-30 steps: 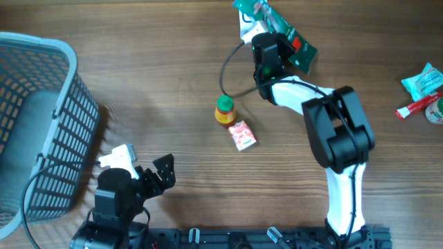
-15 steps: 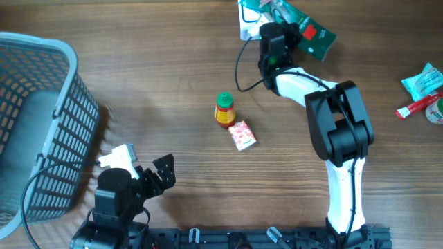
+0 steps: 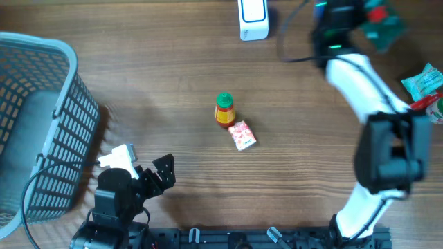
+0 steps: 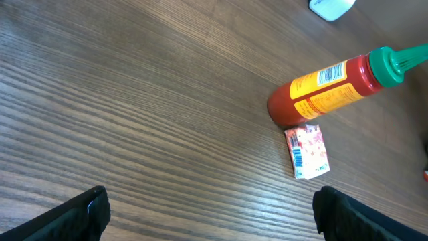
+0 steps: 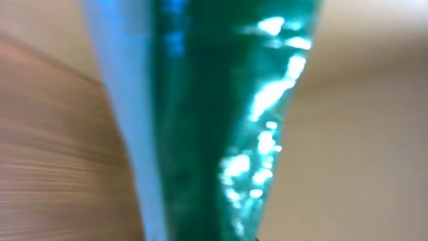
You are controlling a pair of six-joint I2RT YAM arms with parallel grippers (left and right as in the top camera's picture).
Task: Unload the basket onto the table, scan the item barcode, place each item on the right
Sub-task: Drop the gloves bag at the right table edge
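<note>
The right gripper swings toward the table's edge by the teal packet (image 3: 433, 75) next, to its right in the overhead view, and releases where other items lie.
My right gripper (image 3: 358, 15) is at the table's far right edge, shut on a shiny green packet (image 3: 379, 19) with a red label. In the right wrist view the green packet (image 5: 221, 120) fills the frame as a blur and hides the fingers; no barcode shows. The white scanner (image 3: 253, 15) stands uncovered at the far middle edge, well left of the packet. My left gripper (image 3: 156, 176) rests open at the near left. In its wrist view the left gripper (image 4: 212, 221) holds nothing between its wide-set fingers (image 4: 87, 213).
A red sauce bottle with a green cap (image 3: 224, 109) and a small red-and-white box (image 3: 242, 135) are at the table's middle. A grey basket (image 3: 41, 117) occupies the left side. A teal packet (image 3: 423, 79) and a red tube (image 3: 415, 105) lie at the right edge.
My right arm has swung the green packet from over the scanner to the far right corner, uncovering the scanner. The left arm has not moved.
</note>
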